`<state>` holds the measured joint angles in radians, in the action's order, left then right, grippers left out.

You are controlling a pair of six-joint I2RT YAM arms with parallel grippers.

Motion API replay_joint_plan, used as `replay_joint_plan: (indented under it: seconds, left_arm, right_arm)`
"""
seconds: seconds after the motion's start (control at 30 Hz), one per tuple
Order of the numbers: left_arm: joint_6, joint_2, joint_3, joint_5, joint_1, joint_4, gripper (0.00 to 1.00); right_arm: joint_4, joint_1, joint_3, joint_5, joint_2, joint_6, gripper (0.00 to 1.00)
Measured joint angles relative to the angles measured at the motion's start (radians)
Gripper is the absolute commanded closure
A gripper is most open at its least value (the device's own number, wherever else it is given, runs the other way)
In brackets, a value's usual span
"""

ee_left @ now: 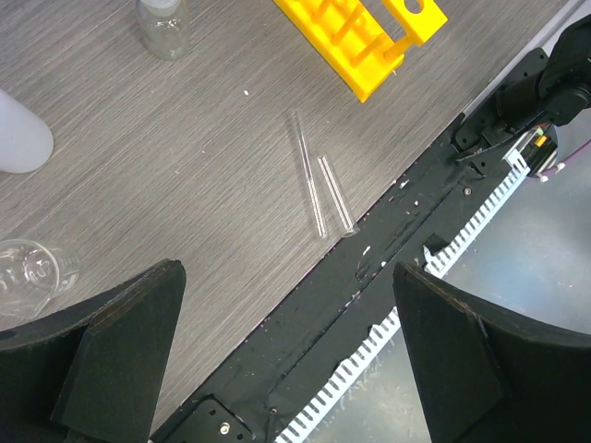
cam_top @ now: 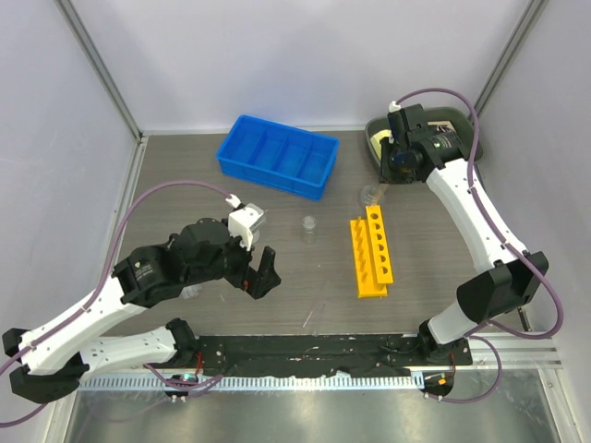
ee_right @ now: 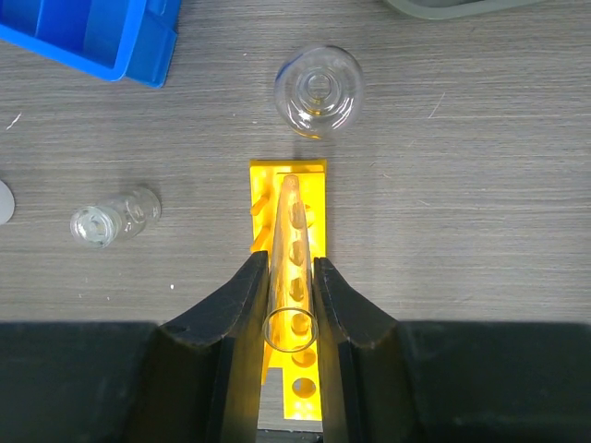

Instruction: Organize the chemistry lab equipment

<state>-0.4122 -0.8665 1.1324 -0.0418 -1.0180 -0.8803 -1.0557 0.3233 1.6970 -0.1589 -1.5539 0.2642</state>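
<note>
I need to ease my right gripper back and down next and release the tube point(ee_right: 291, 208) there, because the empty far-end hole of the yellow rack is below and back from the gripper.
My right gripper point(ee_right: 290, 266) is shut on a clear glass tube point(ee_right: 291, 208) and holds it over the yellow holed rack point(ee_right: 309, 369), in line with its row of holes. In the top view the rack point(cam_top: 371, 251) lies mid-table and the right gripper point(cam_top: 399, 166) hovers beyond its far end. A round clear flask point(ee_right: 318, 90) stands past the rack, a small clear vial point(ee_right: 111, 220) to its left. My left gripper point(ee_left: 286, 277) is open and empty over the table, left of centre. Two clear pipettes point(ee_left: 319, 185) lie ahead of it.
A blue divided bin point(cam_top: 277, 155) sits at the back centre. A dark green tray point(cam_top: 443, 125) is at the back right, under the right arm. A white bottle's side point(ee_left: 18, 134) and a clear beaker point(ee_left: 28, 272) are left of the left gripper. A black rail point(cam_top: 305, 355) runs along the front.
</note>
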Motion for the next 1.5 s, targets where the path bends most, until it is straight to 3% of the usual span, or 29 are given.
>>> replay_joint_plan:
  seconds: [0.9, 1.5]
  left_arm:
    - [-0.012, -0.015, -0.018, 0.002, 0.0, 0.018, 0.0]
    - [-0.022, -0.012, -0.04, -0.006, 0.0, 0.02, 0.0]
  right_arm:
    - [-0.042, 0.017, -0.123, -0.018, 0.071, -0.004, 0.96]
    - [0.032, 0.049, -0.234, -0.111, 0.054, 0.025, 0.96]
